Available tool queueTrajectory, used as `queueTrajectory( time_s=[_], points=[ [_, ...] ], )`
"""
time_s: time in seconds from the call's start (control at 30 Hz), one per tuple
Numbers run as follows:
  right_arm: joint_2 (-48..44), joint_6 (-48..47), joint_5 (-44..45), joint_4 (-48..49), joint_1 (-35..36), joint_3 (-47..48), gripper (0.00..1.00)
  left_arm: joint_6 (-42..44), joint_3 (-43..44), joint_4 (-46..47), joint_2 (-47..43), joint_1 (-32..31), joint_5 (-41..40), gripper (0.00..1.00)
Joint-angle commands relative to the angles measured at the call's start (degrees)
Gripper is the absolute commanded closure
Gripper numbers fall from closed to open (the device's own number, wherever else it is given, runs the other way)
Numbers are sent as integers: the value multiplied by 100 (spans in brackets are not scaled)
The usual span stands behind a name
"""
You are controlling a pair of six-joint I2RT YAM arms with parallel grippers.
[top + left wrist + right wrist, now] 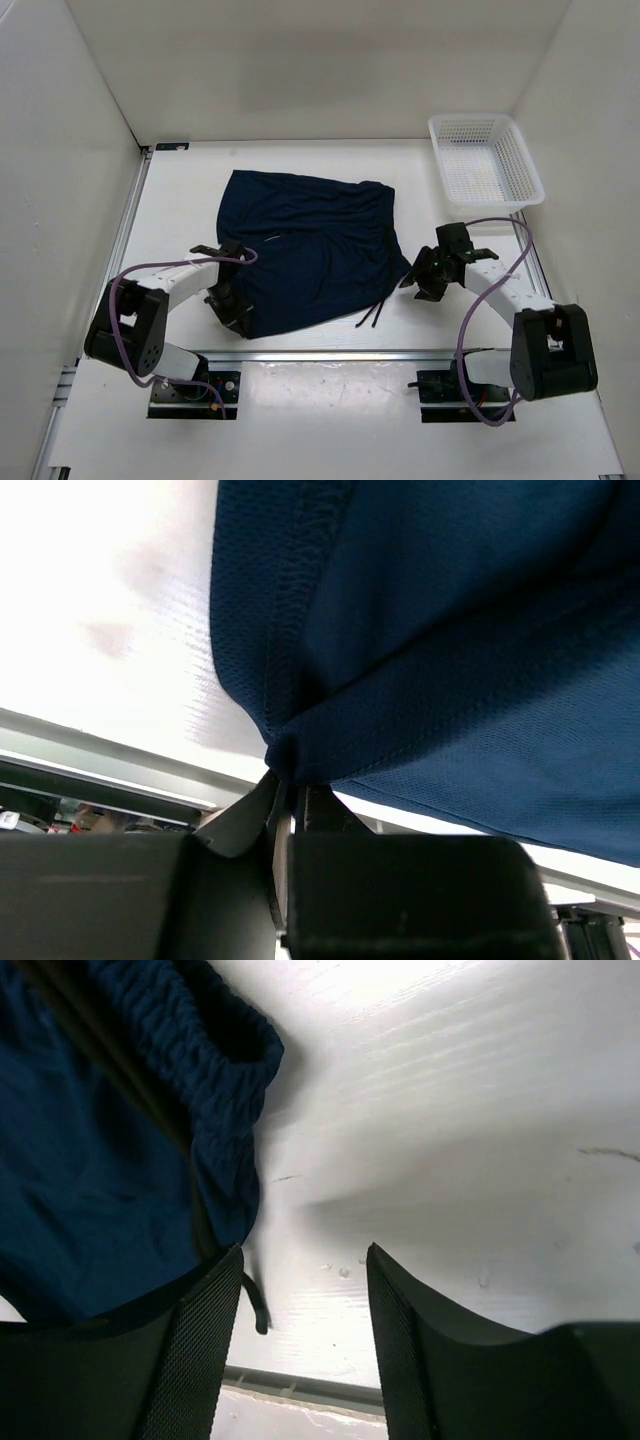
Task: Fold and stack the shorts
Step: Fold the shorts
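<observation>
The shorts [305, 250] still lie spread open, so I should next lift the pinched hem in my left gripper, carry it outward to the far hem corner [237, 177] and let go of it there.
The dark navy shorts [305, 250] lie spread on the white table, waistband toward the right, with the drawstring ends [372, 317] trailing off the near right corner. My left gripper [232, 312] is shut on the near left hem corner of the shorts [290, 750]; the fabric bunches between its pinched fingers. My right gripper [420, 280] stands open just right of the waistband, over bare table. In the right wrist view the gathered waistband [215, 1050] and a drawstring end [255, 1310] lie beside the left finger [205, 1340], with nothing between the fingers.
A white mesh basket [485, 160] stands at the back right corner. White walls close in the table at the left, back and right. A metal rail [350, 352] runs along the table's near edge.
</observation>
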Motion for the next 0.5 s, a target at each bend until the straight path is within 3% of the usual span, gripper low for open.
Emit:
queueTrajectory(
  time_s=[0.0, 0.23, 0.47],
  points=[
    [297, -182, -440, 379, -21, 242, 44, -63, 252, 31, -260, -23, -233, 90],
    [931, -68, -616, 915, -21, 357, 56, -10, 437, -197, -384, -23, -339, 90],
    [1001, 2, -616, 1091, -21, 348, 58, -10, 490, -250, -489, -23, -453, 90]
  ],
)
